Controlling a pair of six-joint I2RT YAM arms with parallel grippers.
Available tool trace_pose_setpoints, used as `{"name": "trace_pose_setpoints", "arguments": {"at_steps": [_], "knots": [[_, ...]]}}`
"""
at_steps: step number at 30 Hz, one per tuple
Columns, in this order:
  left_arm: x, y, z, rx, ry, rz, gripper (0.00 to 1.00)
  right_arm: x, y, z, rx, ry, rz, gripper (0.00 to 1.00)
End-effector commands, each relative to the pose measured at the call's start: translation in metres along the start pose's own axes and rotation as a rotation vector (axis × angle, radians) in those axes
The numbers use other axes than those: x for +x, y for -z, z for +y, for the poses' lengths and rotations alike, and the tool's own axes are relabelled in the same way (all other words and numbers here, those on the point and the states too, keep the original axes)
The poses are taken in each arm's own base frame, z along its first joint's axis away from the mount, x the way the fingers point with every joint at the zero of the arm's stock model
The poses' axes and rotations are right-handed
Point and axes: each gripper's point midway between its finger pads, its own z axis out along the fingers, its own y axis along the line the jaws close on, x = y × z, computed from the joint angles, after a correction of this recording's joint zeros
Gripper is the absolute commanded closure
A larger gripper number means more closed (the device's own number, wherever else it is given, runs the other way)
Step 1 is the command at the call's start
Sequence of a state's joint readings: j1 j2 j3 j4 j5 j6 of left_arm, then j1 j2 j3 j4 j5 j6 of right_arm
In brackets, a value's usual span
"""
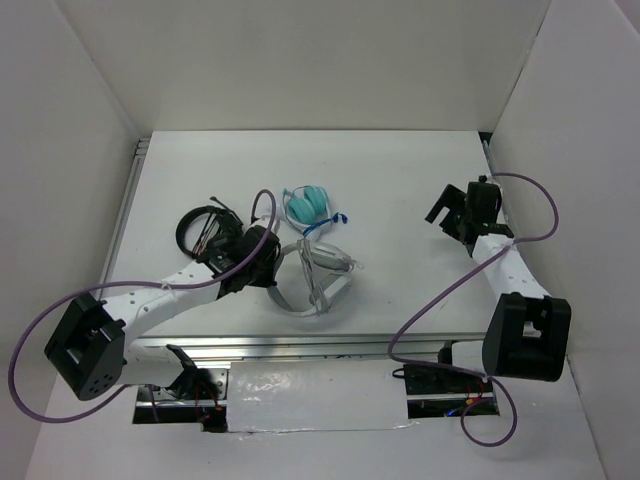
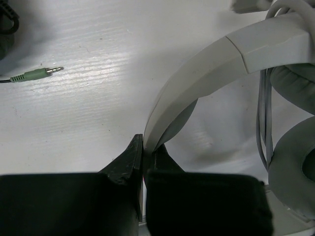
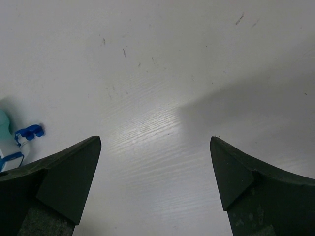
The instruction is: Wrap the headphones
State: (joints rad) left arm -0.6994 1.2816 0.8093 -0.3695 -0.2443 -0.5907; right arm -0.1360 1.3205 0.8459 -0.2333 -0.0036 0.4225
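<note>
The headband (image 2: 221, 56) is hanging above the table. My left gripper will next move down gently and to the left in the top view, onto the bare table, to let go of the headband.
The white headphones (image 1: 318, 278) are held up above the middle of the table (image 1: 400, 170), with their grey cable bunched by the earcups. My left gripper (image 1: 272, 268) is shut on the left end of the wide headband (image 2: 221, 56). In the left wrist view the band's edge is pinched between the two black fingertips of that gripper (image 2: 147, 146), a padded earcup (image 2: 295, 169) sits at the right, and the thin grey cable (image 2: 263, 118) hangs down beside it. My right gripper (image 1: 450, 225) hovers open over bare table at the far right, with nothing between its fingers (image 3: 74, 167).
Small teal headphones (image 1: 306, 205) with a blue cable tie (image 3: 28, 132) lie behind the white pair. A black coiled headset (image 1: 205, 230) lies to the left, and its green jack plug (image 2: 37, 74) rests on the table. White walls enclose the table on three sides.
</note>
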Motion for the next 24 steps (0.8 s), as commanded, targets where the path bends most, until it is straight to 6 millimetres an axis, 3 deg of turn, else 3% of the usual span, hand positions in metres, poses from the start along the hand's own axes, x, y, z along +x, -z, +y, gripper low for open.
{"name": "trace_pose_setpoints", "arguments": {"at_steps": [1, 7, 15, 24], "knots": [[-0.018, -0.005, -0.019, 0.063, 0.081, -0.080, 1.00, -0.008, 0.013, -0.003, 0.028, -0.010, -0.034, 0.00], [-0.008, -0.007, -0.015, 0.056, 0.124, -0.069, 1.00, -0.010, 0.018, 0.001, 0.009, -0.010, -0.048, 0.00], [0.007, -0.011, 0.011, -0.050, 0.184, -0.050, 1.00, -0.006, 0.014, 0.002, 0.011, -0.008, -0.030, 0.00], [0.012, -0.014, 0.041, -0.146, 0.282, -0.021, 0.97, -0.003, 0.011, 0.008, 0.018, 0.016, -0.012, 0.00]]}}
